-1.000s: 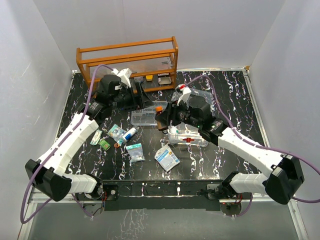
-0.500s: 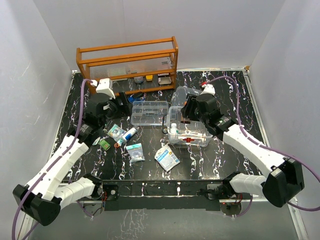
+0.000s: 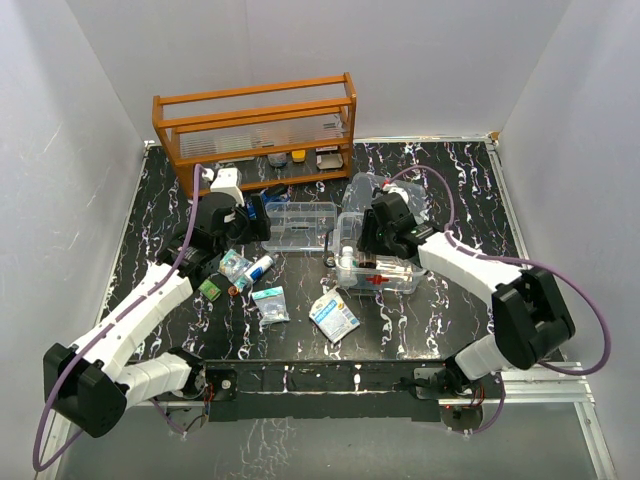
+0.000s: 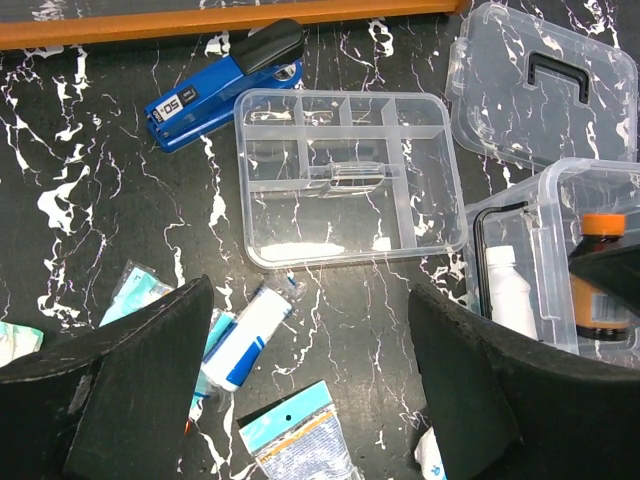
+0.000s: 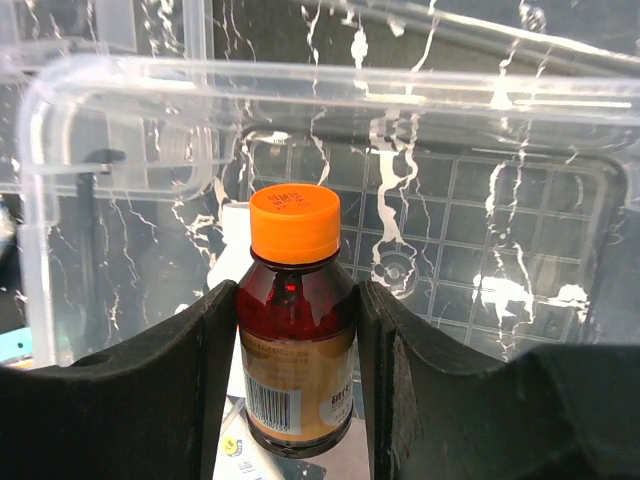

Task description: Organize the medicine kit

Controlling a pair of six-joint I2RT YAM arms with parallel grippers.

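Observation:
The amber bottle is still held above the bottom of the box beside the white bottle, so my right gripper will next lower it down there and let it go.
The medicine kit's clear box with the red latch stands at centre right. Its clear lid with the dark handle lies behind it, and the divided tray insert lies to its left. My right gripper is shut on an amber bottle with an orange cap and holds it lying flat inside the box, beside a white bottle. My left gripper is open and empty above the table, in front of the tray and left of the box. It also shows in the top view.
An orange wooden rack stands at the back. A blue stapler lies left of the tray. A white and blue tube, a blue-topped packet, other sachets and a green item lie on the near table.
My right gripper carried the amber bottle from beside the tray to the right and into the box. My left gripper drew back to the left from the tray.

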